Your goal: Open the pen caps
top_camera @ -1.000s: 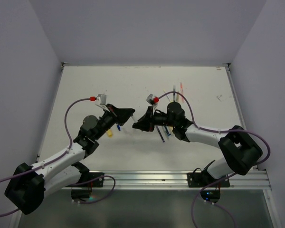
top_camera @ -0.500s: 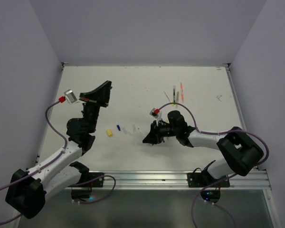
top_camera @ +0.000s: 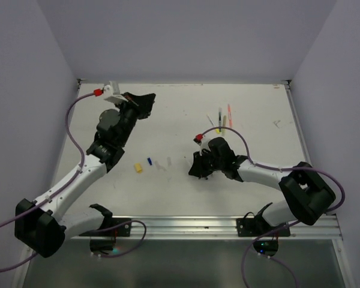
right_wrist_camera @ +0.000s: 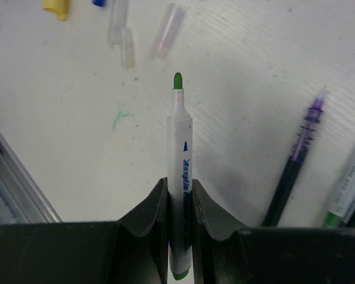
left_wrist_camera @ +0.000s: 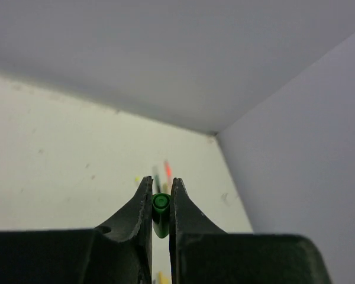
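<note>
My left gripper brings the green pen cap down and back beside the pale clear caps in the row next, tilting toward the table.
In the left wrist view my left gripper is shut on a green pen cap, its open end facing the far wall. From above, the left gripper is raised over the table's back left. My right gripper is shut on a white marker pen with a bare green tip, held nearly level over the table. The top view shows the right gripper low near the table's middle. Loose caps lie left of it: yellow, blue and pale clear ones.
A purple pen and a green-and-white pen lie just right of the right gripper. More pens, one of them orange-red, lie at the back right. A small green ink mark is on the table.
The two grippers were together mid-table and have pulled apart. The left arm swung up and back-left with the green cap. The right gripper sank toward the table with the uncapped marker.
</note>
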`<state>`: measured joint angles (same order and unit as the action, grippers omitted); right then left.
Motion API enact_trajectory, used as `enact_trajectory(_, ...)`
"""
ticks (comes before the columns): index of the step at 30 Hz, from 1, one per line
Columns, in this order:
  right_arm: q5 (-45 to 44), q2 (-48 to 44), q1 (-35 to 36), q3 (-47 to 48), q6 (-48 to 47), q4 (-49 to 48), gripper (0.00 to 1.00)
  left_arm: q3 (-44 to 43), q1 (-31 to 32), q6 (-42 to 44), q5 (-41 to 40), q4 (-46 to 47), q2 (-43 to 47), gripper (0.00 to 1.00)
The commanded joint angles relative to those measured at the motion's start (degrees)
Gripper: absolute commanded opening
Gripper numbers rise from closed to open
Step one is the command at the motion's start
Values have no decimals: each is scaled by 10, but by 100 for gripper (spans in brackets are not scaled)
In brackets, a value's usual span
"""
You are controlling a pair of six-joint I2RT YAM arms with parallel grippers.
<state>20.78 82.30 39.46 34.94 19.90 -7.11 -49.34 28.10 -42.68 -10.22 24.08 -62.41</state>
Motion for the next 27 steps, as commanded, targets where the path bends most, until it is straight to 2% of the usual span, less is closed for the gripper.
enact_trajectory(1, -107, -2, 3, 36, -14, 86, 0, -53, 1, -14, 37, -312, -64, 0)
enact_trajectory(6, -145, 25, 18, 60, -6, 116, 0, -68, 30, -28, 34, -408, -127, 0)
enact_trajectory(11, -188, 61, 33, 89, 4, 145, 0, -78, 89, -46, 11, -437, -193, 0)
enact_trajectory(15, -220, 84, 33, 96, 16, 164, 0, -125, 110, -67, 4, -495, -262, 0)
enact_trajectory(20, -274, 95, 33, 109, 22, 196, 5, -177, 122, -72, -5, -550, -343, 0)
enact_trajectory(24, -296, 93, 33, 112, 25, 218, 10, -183, 138, -89, -16, -558, -365, 0)
enact_trajectory(27, -297, 86, 33, 109, 24, 217, 23, -182, 145, -94, -18, -558, -374, 0)
